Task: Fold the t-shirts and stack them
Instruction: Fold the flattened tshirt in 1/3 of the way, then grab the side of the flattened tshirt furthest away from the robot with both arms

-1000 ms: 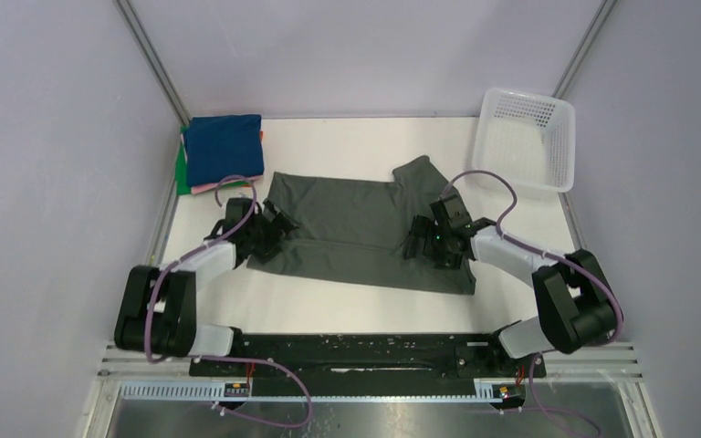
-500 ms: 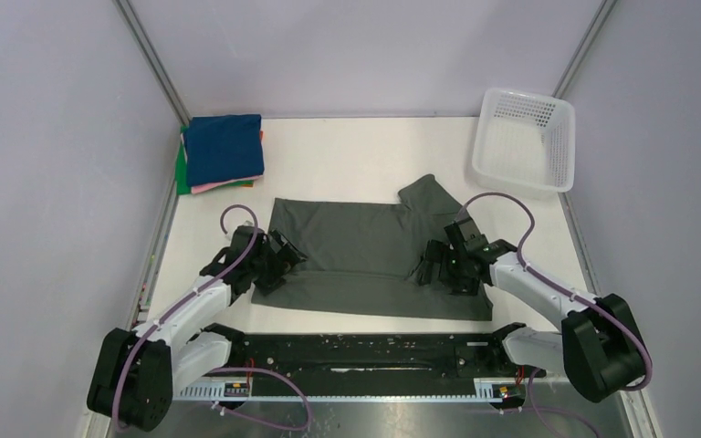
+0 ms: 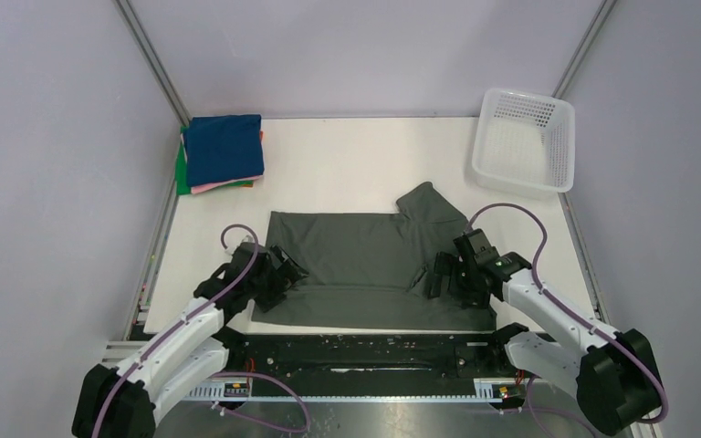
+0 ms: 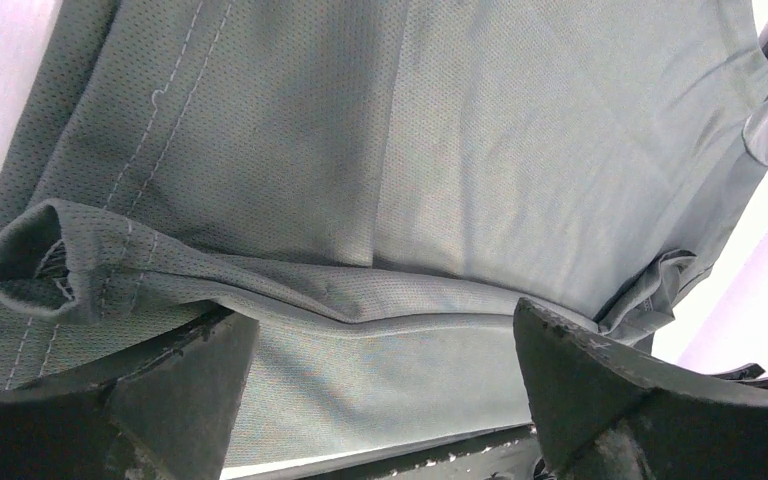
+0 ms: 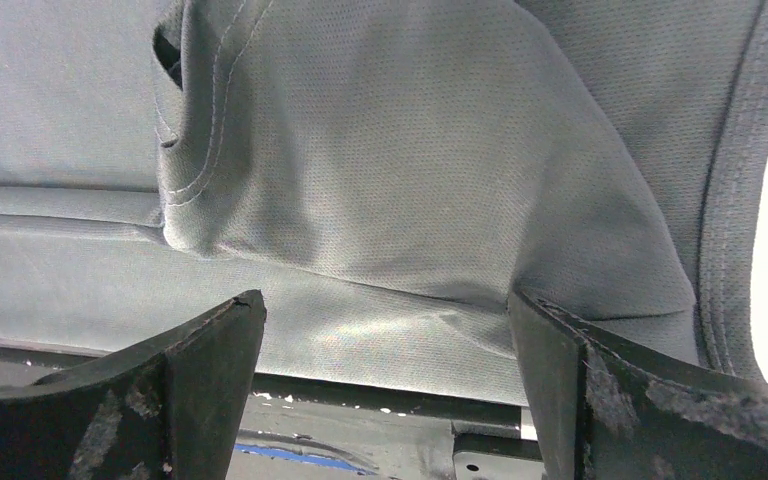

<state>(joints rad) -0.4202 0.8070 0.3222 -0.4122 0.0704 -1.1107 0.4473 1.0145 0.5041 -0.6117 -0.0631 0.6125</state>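
Observation:
My left gripper lifts off the crease next, then lowers outward onto the t-shirt's far corner point(image 3: 275, 216), which is flat and free nearest the folded stack.
A dark grey-green t-shirt point(image 3: 365, 265) lies spread flat near the table's front edge, with one sleeve point(image 3: 429, 205) sticking out at the back right. My left gripper point(image 3: 278, 274) is on its near left corner and my right gripper point(image 3: 438, 278) on its near right part. In the left wrist view the cloth point(image 4: 360, 150) fills the frame, with a raised crease, and the left gripper point(image 4: 385, 350) stands open over it. The right gripper point(image 5: 385, 340) is open too, over the shirt's hem point(image 5: 390, 350). Folded t-shirts, navy blue on top, are stacked point(image 3: 222, 151) at the back left.
A white mesh basket point(image 3: 523, 141) stands at the back right corner. The black rail point(image 3: 365, 351) carrying the arm bases runs right along the shirt's near hem. Grey walls close in the table on both sides and at the back.
Both arms have pulled back toward the near edge, and the grey-green shirt has slid with them, from mid-table to the front edge. The jaws stayed wide throughout.

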